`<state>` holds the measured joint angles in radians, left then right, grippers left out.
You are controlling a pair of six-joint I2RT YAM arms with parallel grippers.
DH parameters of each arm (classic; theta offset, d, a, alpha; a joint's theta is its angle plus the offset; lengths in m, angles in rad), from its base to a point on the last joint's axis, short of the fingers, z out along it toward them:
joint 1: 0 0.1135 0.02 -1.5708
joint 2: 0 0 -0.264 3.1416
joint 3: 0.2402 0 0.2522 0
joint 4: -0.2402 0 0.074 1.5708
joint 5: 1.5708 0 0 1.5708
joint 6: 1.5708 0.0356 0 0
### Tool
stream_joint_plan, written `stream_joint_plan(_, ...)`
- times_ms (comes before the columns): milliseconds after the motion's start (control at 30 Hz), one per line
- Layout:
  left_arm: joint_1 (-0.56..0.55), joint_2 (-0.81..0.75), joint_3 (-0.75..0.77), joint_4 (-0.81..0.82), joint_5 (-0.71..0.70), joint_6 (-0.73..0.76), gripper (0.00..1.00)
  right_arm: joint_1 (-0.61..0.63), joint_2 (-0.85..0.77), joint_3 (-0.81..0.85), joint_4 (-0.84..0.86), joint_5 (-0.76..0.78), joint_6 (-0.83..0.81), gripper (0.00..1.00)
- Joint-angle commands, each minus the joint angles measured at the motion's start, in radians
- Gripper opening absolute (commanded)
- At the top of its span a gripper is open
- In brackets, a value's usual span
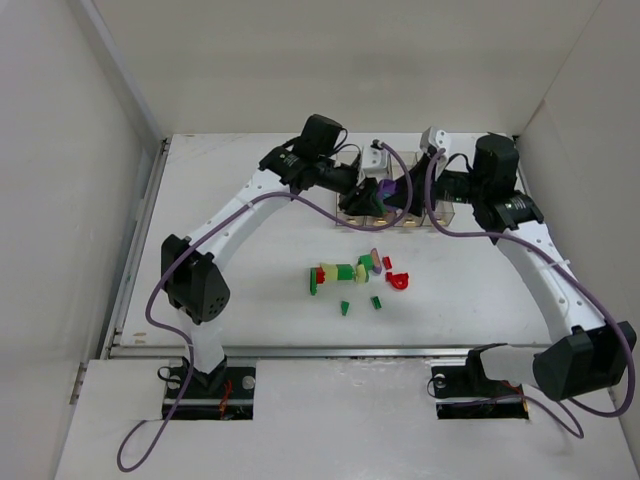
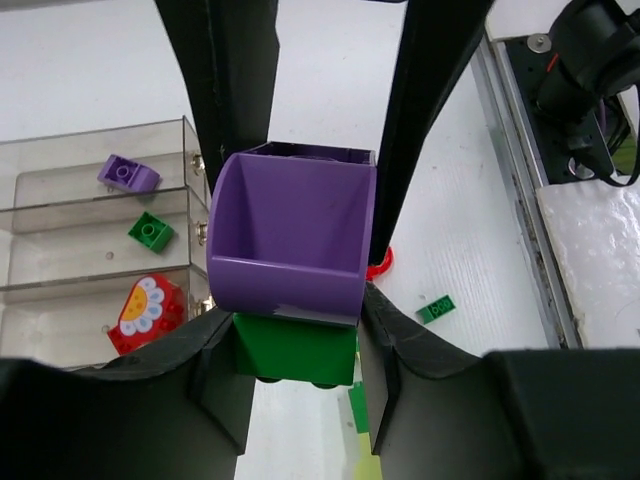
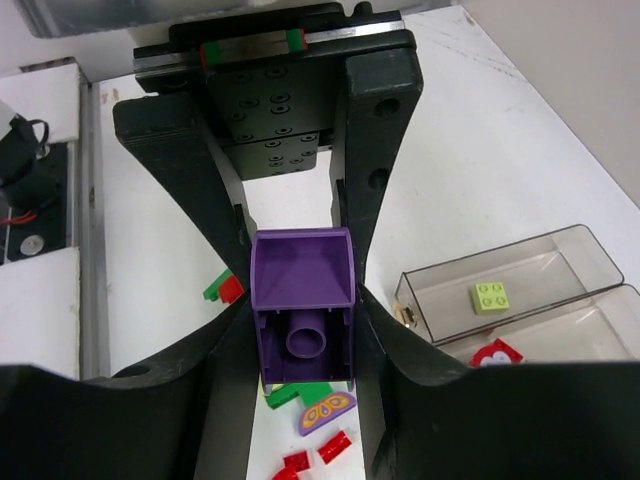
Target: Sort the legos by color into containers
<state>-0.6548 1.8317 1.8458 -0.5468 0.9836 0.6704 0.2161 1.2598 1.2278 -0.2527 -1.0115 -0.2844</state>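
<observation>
My right gripper will pull off the green brick and turn down over the container with the matching purple brick. That container is to its right in the top view.
My left gripper (image 1: 372,200) (image 2: 295,335) and right gripper (image 1: 408,193) (image 3: 303,335) meet nose to nose just in front of the row of clear containers (image 1: 432,213). Between them is one clump: a purple hollow curved piece (image 2: 290,235) (image 3: 302,300) joined to a green brick (image 2: 295,350). The left jaws are shut on the green brick. The right jaws are shut on the purple piece. The containers (image 2: 90,215) (image 3: 520,270) hold a purple brick (image 2: 128,173), a green brick (image 2: 150,231), a red flower brick (image 2: 147,310) and a yellow-green brick (image 3: 490,296).
Loose legos (image 1: 350,272) lie mid-table: red, green and pale yellow bricks, a red ring (image 1: 397,281) and a purple butterfly tile (image 3: 325,410). A flat green piece (image 2: 436,309) lies nearby. White walls close in the table at left, right and back. Purple cables hang along both arms.
</observation>
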Motion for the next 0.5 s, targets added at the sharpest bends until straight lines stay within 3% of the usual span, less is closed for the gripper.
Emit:
stream_joint_plan(0,0.003,-0.032,0.010,0.016,-0.017,-0.031,0.00,0.000,0.012,0.028,0.038,0.153,0.043,0.00)
stream_joint_plan(133,0.035,-0.041,-0.069,0.025,-0.120,-0.055,0.00,-0.075,0.050,0.038,0.087,0.348,0.209,0.00)
stream_joint_plan(333,0.067,-0.029,-0.140,0.050,-0.230,-0.109,0.00,-0.086,0.130,0.087,0.096,0.672,0.292,0.00)
stream_joint_plan(467,0.086,-0.020,-0.140,0.050,-0.247,-0.135,0.00,-0.106,0.309,0.133,0.075,0.951,0.335,0.00)
